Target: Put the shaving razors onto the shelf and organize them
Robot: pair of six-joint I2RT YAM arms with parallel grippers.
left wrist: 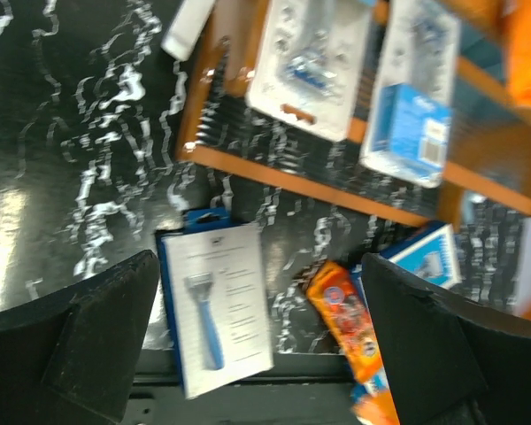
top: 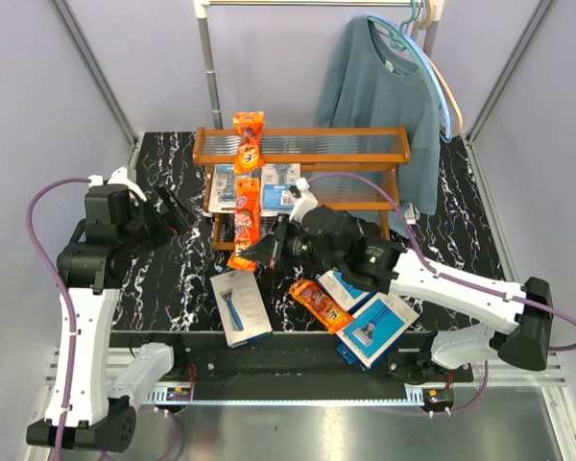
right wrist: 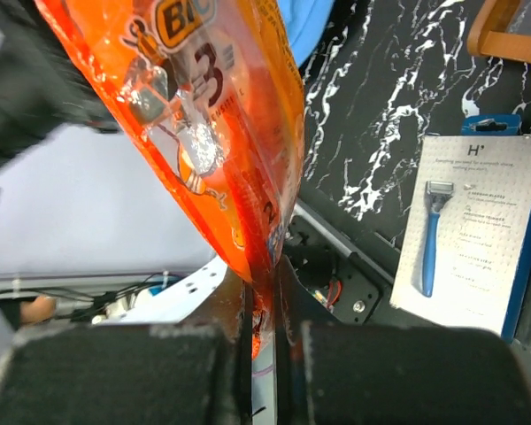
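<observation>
The empty spot beside the leaning bag is outward of my right gripper, so I will raise it outward and release its bag on the top level of the shelf (top: 282,144).
My right gripper (top: 262,254) (right wrist: 265,297) is shut on the lower end of an orange razor bag (top: 246,219) (right wrist: 203,133), which stands up in front of the shelf (top: 302,158) at its left part. A second orange bag (top: 248,139) leans on the top tier. Two blister cards (top: 226,187) (top: 281,182) lie on the middle tier. On the table lie a third orange bag (top: 320,304) (left wrist: 350,323), a grey box (top: 240,307) (left wrist: 214,305) (right wrist: 478,230) and two blue boxes (top: 376,329) (top: 344,288). My left gripper (top: 168,213) (left wrist: 261,345) hangs open and empty, left of the shelf.
A metal clothes rail with a teal sweater (top: 379,86) stands behind the shelf, and the sweater hangs down past its right end. The black marble table (top: 163,288) ends just in front of the boxes. Grey walls close in both sides.
</observation>
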